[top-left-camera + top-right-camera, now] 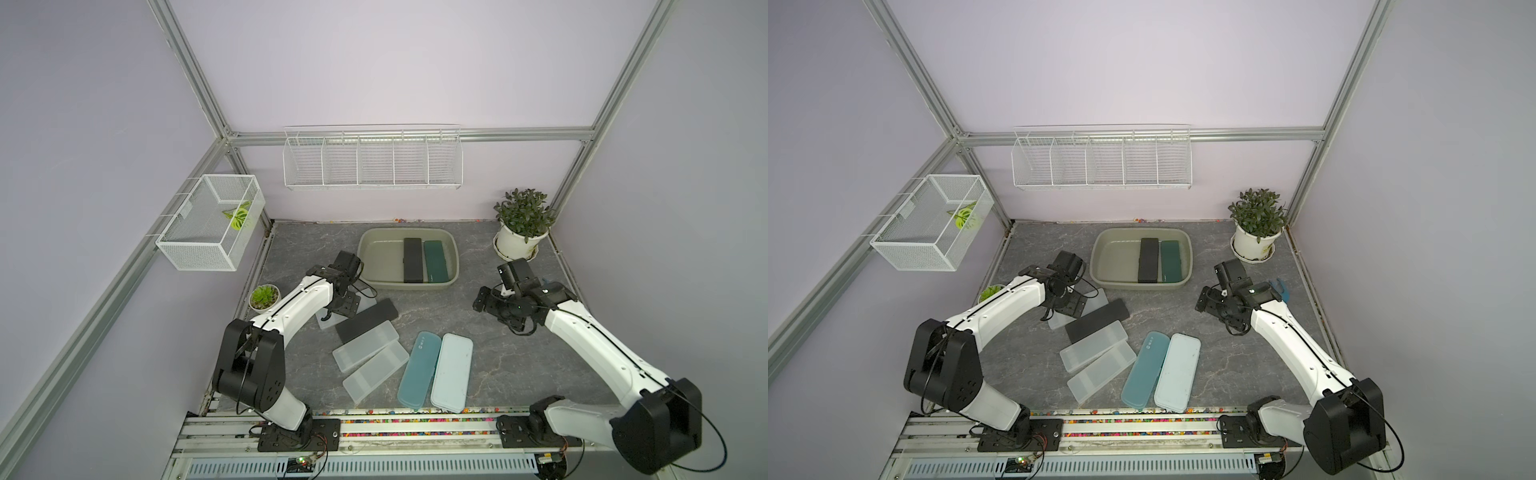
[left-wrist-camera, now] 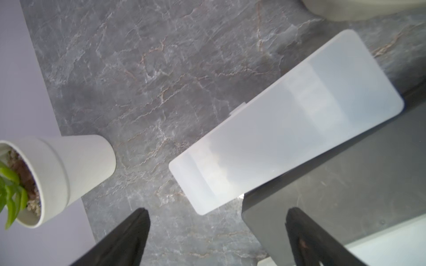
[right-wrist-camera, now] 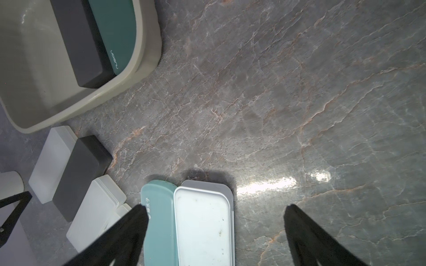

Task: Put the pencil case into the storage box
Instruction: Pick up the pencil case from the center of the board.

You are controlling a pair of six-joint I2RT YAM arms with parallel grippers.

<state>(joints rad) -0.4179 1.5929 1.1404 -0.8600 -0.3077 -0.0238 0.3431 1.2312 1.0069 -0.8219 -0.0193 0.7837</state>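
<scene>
Next, my left gripper lowers outward off the black case (image 2: 334, 184), astride the middle of the frosted case (image 2: 277, 133) nearest the box, which lies below and outward.
The olive-grey storage box (image 1: 366, 253) (image 1: 1100, 257) stands at the back middle of the table, with a black case (image 1: 413, 259) and a dark green case (image 1: 435, 261) lying in it. Several pencil cases lie loose in front of it: a black one (image 1: 366, 320), frosted ones (image 1: 365, 345) (image 2: 288, 119), a teal one (image 1: 419, 370) (image 3: 159, 221) and a pale blue one (image 1: 452, 372) (image 3: 202, 223). My left gripper (image 1: 337, 309) (image 2: 217, 221) hangs open over the near ends of a frosted case and the black case (image 2: 334, 184). Right of the box, my right gripper (image 1: 485, 303) (image 3: 215, 214) is open and empty.
A large potted plant (image 1: 521, 224) stands at the back right. A small succulent pot (image 1: 264, 297) (image 2: 69, 165) sits beside the left arm. A white wire mesh basket (image 1: 212, 220) hangs on the left frame and a long wire rack (image 1: 372, 162) on the back wall.
</scene>
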